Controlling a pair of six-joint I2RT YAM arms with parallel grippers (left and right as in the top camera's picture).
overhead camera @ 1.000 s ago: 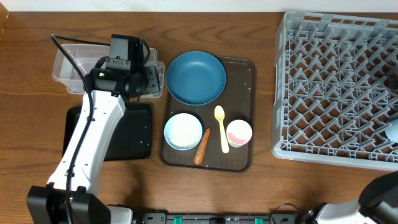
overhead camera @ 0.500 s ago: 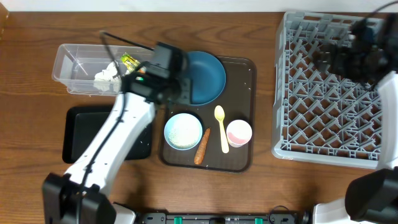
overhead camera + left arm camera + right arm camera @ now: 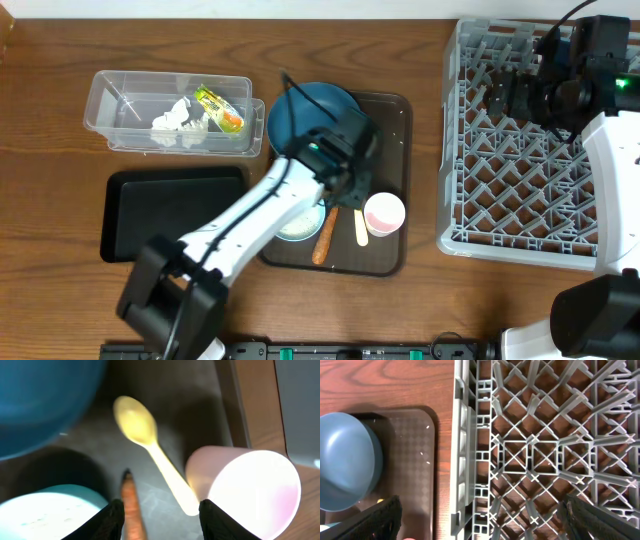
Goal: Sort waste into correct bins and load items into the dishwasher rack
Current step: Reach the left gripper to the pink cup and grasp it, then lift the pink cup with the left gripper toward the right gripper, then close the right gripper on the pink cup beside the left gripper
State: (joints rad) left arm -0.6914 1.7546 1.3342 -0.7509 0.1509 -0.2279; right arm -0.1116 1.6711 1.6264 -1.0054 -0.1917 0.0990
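The pink cup is below my left gripper and to its right in the overhead view, so my left gripper should move sideways and down onto the pink cup's rim.
My left gripper hangs open and empty over the brown tray. In the left wrist view its jaws straddle the gap between the orange carrot and the pale yellow spoon. The pink cup is at the right, the white bowl at the left and the dark-blue plate above. My right gripper is open and empty over the back left of the grey rack. The crumpled tissue and the wrapper lie in the clear tub. The light-blue cup is out of view.
The black tub lies in front of the clear tub, left of the tray. My left arm crosses over the bowl and part of the plate. The right wrist view shows the rack's left wall beside the tray.
My left arm swung right from the clear tub to above the tray, leaving the tissue and wrapper in the tub. My right arm came in over the rack's back left.
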